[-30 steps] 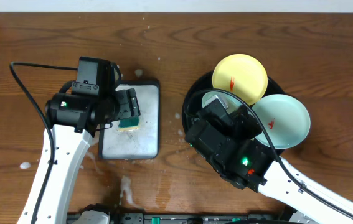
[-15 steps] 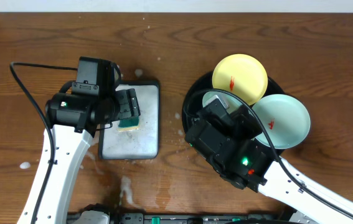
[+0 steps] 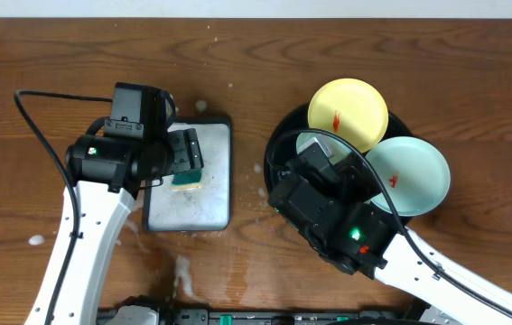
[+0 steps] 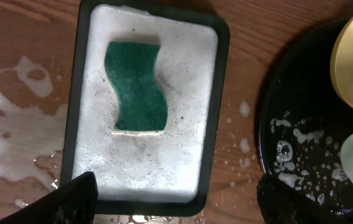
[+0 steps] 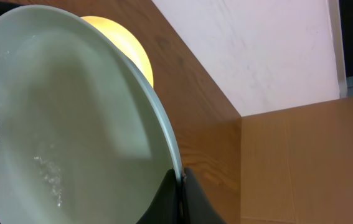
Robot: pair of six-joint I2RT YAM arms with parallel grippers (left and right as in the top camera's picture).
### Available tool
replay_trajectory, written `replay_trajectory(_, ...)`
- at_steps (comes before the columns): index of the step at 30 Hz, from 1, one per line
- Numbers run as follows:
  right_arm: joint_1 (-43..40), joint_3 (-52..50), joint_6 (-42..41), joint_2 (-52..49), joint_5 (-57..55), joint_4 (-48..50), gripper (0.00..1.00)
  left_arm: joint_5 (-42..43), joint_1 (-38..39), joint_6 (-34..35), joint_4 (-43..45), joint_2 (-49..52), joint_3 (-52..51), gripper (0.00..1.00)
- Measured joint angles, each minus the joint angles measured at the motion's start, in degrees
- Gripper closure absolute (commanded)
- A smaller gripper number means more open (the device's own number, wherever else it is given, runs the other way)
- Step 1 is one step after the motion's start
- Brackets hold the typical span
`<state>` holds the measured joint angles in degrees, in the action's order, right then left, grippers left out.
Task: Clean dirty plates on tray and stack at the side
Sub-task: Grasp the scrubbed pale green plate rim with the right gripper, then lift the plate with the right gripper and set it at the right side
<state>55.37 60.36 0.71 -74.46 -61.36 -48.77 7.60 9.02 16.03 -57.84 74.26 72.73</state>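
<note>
I need to swing my right gripper across to the right in the overhead view next, to empty wood past the tray's mint-blue plate (image 3: 488, 165). Then I need to lower it and release the rim of the other plate.
The black tray (image 3: 276, 143) holds a pale yellow plate (image 3: 348, 113) at the back and a mint-blue plate (image 3: 411, 177) at the right, each with a red smear. My right gripper (image 5: 180, 180) is shut on the rim of the other mint-blue plate (image 5: 58, 106), which is tilted up on edge; the yellow plate (image 5: 137, 53) shows behind it. In the overhead view this held plate (image 3: 312, 142) peeks out from under the right arm. My left gripper (image 4: 176, 205) is open and empty above the near end of the sponge dish (image 4: 208, 124), where a green sponge (image 4: 136, 87) lies in foam.
The sponge dish (image 3: 218, 194) stands left of the tray. Foam puddles lie on the wooden table at the left (image 4: 20, 130) and near the front edge (image 3: 183, 271). The tray floor (image 4: 301, 143) is wet with suds.
</note>
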Motion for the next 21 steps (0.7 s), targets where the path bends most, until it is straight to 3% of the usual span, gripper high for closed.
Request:
replay_trajectory(14, -0.31, 0.0, -0.74, 0.0, 2.19, 1.03, 0.99, 0.0, 0.0, 0.02, -0.02, 0.0, 0.0, 0.18)
replay_trajectory(18, -6.97, 0.13, -3.28, -0.17, 15.04, 2.36, 0.99, 0.0, 0.0, 0.0, -0.02, 0.0, 0.0, 0.18)
replay_trajectory(21, -17.51, 0.24, -5.05, -0.13, 28.94, 2.38, 0.99, 0.0, 0.0, 0.02, -0.02, 0.0, 0.0, 0.18)
